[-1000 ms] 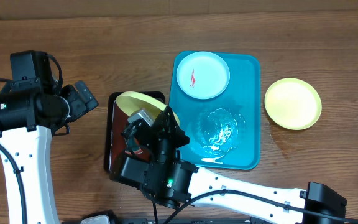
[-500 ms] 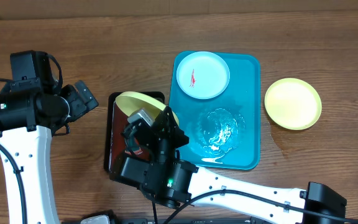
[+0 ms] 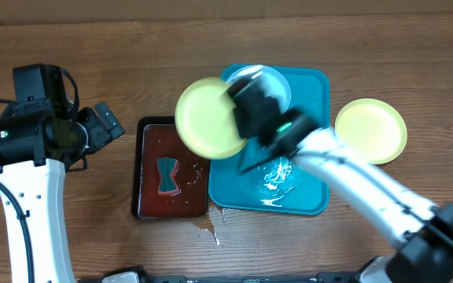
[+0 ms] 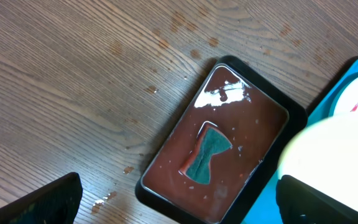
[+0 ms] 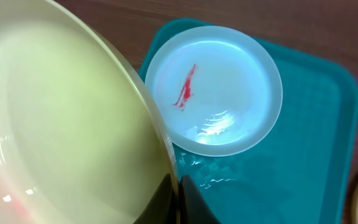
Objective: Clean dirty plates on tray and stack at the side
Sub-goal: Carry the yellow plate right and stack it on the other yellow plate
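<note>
My right gripper carries the held plate across the turquoise tray next, then brings it down onto a second yellow-green plate (image 3: 371, 131) beside the tray.
My right gripper (image 3: 242, 118) is shut on the rim of a yellow-green plate (image 3: 207, 118) and holds it tilted in the air over the left edge of the turquoise tray (image 3: 314, 185). In the right wrist view the fingers (image 5: 191, 202) pinch that plate's (image 5: 61, 124) rim. The pale blue-white plate (image 5: 216, 93) with a red smear lies at the tray's (image 5: 309, 162) far end, partly hidden overhead (image 3: 281, 86). A second yellow-green plate (image 3: 370, 130) lies on the table right of the tray. My left gripper (image 4: 179, 205) is open and empty, hovering left of the dark tray.
A dark tray (image 3: 152, 181) of reddish water with a teal sponge (image 3: 167, 174) sits left of the turquoise tray; both show in the left wrist view (image 4: 229, 81), sponge (image 4: 208, 152). A water puddle (image 3: 278, 169) lies on the turquoise tray. Drips (image 3: 211, 224) mark the table in front.
My right arm has lifted the yellow-green plate out of the dark tray and swung it right and back over the turquoise tray's edge. The sponge is now uncovered. The left arm has not moved.
</note>
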